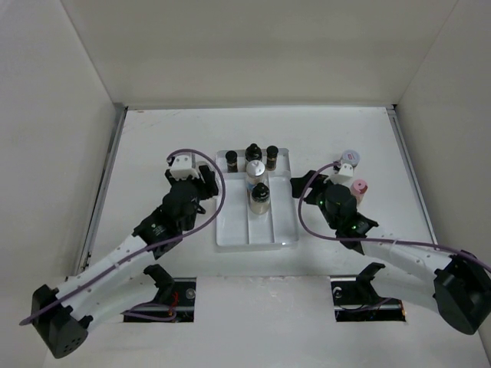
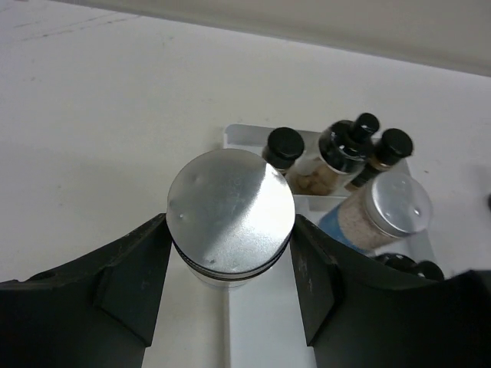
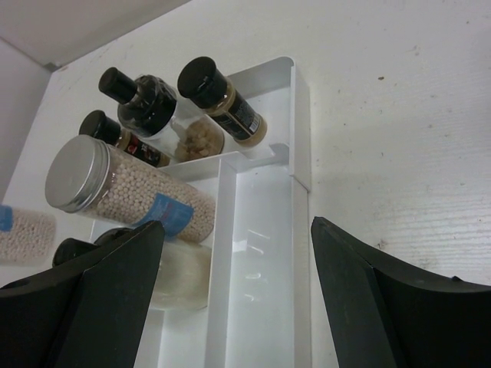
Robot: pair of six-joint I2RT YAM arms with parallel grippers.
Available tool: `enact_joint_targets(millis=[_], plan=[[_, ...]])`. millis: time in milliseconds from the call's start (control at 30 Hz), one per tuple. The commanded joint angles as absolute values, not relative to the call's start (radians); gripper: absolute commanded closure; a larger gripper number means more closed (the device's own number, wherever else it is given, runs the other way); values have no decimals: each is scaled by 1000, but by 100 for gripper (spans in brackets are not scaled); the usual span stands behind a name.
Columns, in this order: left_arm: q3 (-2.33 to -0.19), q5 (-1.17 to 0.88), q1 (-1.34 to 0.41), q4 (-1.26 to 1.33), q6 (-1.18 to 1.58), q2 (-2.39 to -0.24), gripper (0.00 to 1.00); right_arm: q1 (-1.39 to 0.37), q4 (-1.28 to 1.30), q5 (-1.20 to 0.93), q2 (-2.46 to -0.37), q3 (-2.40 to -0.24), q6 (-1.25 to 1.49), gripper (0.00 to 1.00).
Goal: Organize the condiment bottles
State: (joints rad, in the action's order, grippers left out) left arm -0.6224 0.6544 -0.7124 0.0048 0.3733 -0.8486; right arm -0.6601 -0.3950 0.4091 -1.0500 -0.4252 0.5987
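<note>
My left gripper is about to move back, to the right in the top view and down, to the tray's middle compartment's near end [image 1: 261, 229]. The bottom of that compartment is empty.
My left gripper [image 2: 230, 268] is shut on a pale silver-capped bottle [image 2: 230, 211] and holds it upright over the left edge of the white tray [image 2: 261, 337]. In the top view this gripper [image 1: 209, 179] sits just left of the tray [image 1: 230, 230] and hides the bottle. Three dark black-capped bottles [image 1: 254, 152] stand at the tray's far end. A second silver-capped bottle [image 1: 255, 170] and a pale black-capped bottle [image 1: 260, 196] stand in the middle compartment. My right gripper [image 3: 238, 291] is open and empty over the tray's right compartment [image 3: 265, 253].
A lavender-capped bottle [image 1: 351, 157] and a pink-capped bottle [image 1: 358, 187] stand on the table right of the tray, beside my right arm. White walls close in the table on the left, back and right.
</note>
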Motion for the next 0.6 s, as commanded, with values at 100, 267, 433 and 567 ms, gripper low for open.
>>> enact_joint_targets(millis=[100,267,433,567], plan=[[-666,644,-922,-77,364,-768,61,-650,-452,437,-1040,-423,598,15],[-680,614,-1105,39,328,-866,61,-656,-457,446,-1058,-431,594,16],[-672,608,-1193,191,292,-955,61,-656,-451,472,-1039,-428,591,16],[-670,566,-1200,290,272,-1020,61,-656,-451,483,-1026,-417,591,16]])
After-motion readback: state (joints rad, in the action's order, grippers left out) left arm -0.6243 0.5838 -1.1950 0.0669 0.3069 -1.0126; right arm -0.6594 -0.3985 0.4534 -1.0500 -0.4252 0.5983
